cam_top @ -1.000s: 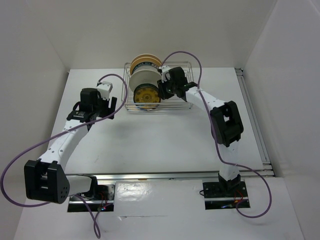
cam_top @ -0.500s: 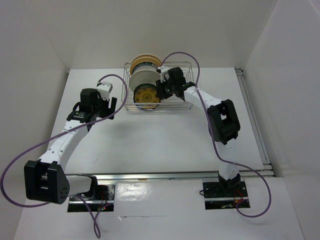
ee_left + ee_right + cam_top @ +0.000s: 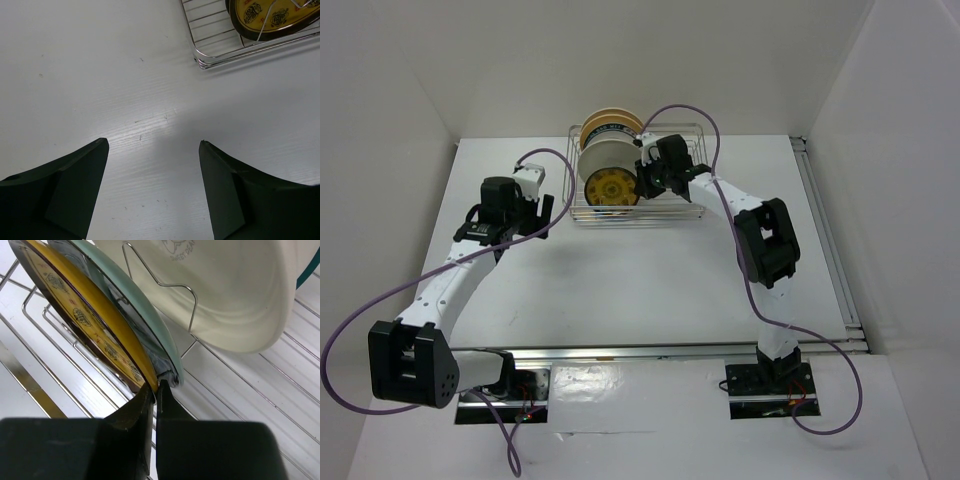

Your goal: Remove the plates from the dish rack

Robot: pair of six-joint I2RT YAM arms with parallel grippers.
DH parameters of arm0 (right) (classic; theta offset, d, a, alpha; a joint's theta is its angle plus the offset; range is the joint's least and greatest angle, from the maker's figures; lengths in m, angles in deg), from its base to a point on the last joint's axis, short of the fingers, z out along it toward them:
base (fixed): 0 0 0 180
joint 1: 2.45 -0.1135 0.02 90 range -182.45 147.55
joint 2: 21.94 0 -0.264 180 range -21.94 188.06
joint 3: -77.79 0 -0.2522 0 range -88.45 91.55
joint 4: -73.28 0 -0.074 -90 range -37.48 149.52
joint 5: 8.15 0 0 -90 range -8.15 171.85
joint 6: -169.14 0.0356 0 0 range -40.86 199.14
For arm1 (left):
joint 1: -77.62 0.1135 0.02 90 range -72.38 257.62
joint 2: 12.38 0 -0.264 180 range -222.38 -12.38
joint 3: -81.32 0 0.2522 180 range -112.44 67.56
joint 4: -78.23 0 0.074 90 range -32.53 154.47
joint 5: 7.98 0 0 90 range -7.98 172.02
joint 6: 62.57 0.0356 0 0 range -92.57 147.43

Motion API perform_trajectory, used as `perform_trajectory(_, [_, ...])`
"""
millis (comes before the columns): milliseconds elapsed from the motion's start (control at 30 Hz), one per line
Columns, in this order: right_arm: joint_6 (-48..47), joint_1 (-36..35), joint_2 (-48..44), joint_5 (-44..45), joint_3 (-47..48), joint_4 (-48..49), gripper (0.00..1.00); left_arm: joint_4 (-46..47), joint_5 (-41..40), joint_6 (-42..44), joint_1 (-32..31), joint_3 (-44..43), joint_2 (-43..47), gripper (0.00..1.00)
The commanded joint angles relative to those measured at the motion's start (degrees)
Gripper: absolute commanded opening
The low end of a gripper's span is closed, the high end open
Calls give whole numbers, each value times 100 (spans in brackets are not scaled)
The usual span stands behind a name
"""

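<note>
My right gripper lifts the gold plate up next, carries it back over the rack's front wires and lowers it there, as the table before the rack is bare.
The silver wire dish rack stands at the back of the table and holds several upright plates. The small gold-patterned plate is at the front, with a large cream plate and tan ones behind. My right gripper is shut on the gold plate's right rim; in the right wrist view its fingers pinch the gold plate's edge, a pale blue plate lying right behind and the cream plate farther back. My left gripper is open and empty above the table, left of the rack's corner.
White walls close in the table on the left, back and right. A metal rail runs along the right edge. Purple cables loop from both arms.
The right gripper has closed on the gold plate's rim and the plate has shifted slightly in the rack. The left arm has not moved.
</note>
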Motion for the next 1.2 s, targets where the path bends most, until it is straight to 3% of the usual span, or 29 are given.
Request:
perform_trajectory(0, [219,-10,-210,-319,107,160,0,83,43,97,22,-49,111,86])
perform_trajectory(533, [245,-10,-1933,1228,449,-524,0,241,-63,150,22,-49,488,86])
perform_trajectory(633, [404,-10,-2022,904,389,-1164,0,171,-115,202,22,-49,655,86])
perform_trajectory(867, [526,-221,-2566,-1310,-840,-1931,0,118,-99,203,22,126,997,86])
perform_trajectory(1167, [1405,-415,-2137,-2190,-2318,-1942,0,198,192,167,22,495,1341,86])
